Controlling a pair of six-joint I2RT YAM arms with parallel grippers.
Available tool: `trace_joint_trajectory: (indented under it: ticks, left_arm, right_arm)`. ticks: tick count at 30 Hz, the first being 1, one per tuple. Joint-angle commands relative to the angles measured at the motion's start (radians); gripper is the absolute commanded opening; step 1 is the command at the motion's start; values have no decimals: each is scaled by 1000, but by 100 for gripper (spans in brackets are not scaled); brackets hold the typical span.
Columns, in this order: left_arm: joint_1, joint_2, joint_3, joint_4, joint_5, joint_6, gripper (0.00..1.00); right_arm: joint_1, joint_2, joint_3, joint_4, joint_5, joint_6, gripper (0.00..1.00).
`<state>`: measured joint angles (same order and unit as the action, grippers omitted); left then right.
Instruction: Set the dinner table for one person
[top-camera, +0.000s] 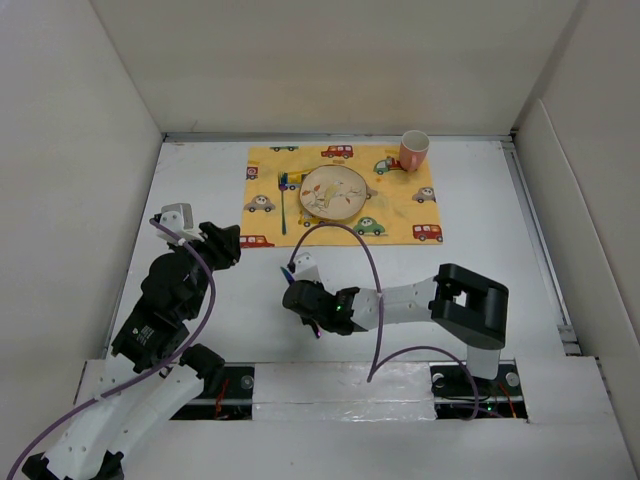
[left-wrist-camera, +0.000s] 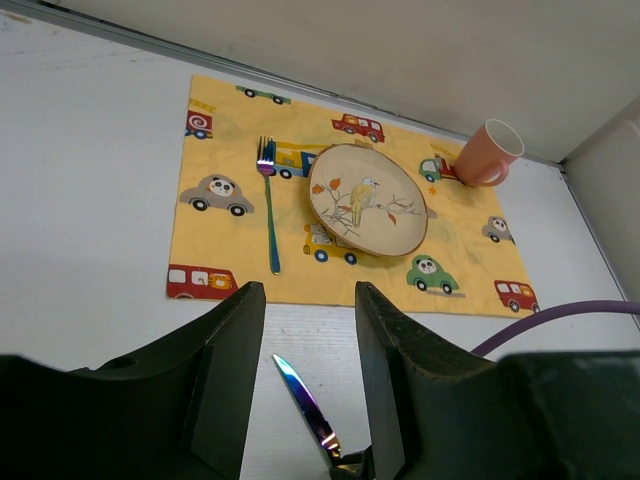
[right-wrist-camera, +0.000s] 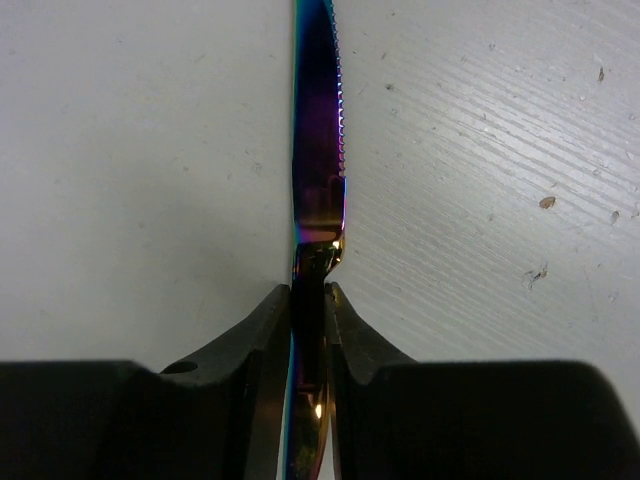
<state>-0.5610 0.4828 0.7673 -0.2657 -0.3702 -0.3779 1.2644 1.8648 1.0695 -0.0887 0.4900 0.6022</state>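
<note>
Next, my right gripper moves outward to release the knife (right-wrist-camera: 318, 150) between plate and cup, as that gap on the mat lies to its right in the top view.
My right gripper (right-wrist-camera: 310, 295) is shut on the handle of an iridescent knife (right-wrist-camera: 318, 150), whose serrated blade points away over the white dinner table (top-camera: 480, 250). In the top view that gripper (top-camera: 300, 290) sits at the table's near middle, in front of the yellow vehicle-print mat (top-camera: 400, 205). On the mat lie a bird-pattern plate (top-camera: 333, 192) and a fork (top-camera: 283, 205) left of it. A pink cup (top-camera: 413, 150) stands at its far right corner. My left gripper (top-camera: 225, 243) hovers open at the left, holding nothing. In its wrist view the knife (left-wrist-camera: 305, 405) shows between its fingers (left-wrist-camera: 240, 330).
Pale panel walls enclose the table on the left, back and right. A purple cable (top-camera: 365, 255) arcs over the right arm. The mat's right half (left-wrist-camera: 470, 265) bears printed vehicles.
</note>
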Motion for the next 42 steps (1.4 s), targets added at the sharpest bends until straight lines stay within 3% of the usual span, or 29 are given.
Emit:
trace_joint_trajectory:
  ticks: [1,9,31,42]
  left_arm:
    - [3,-6,6,48,-12,10,38]
    - [3,-4,7,45,-4,10,37]
    - [3,0,4,54,5,13,36]
    - [3,4,7,56,11,13,36]
  right_arm:
    - [4,31,-25,-49,7,21,23]
    - [4,-1,-45,-48,4,16,0]
    - [-56,-225,-80,-72,45,5,0]
    - [-275,-368,-65,-111,25,-119,0]
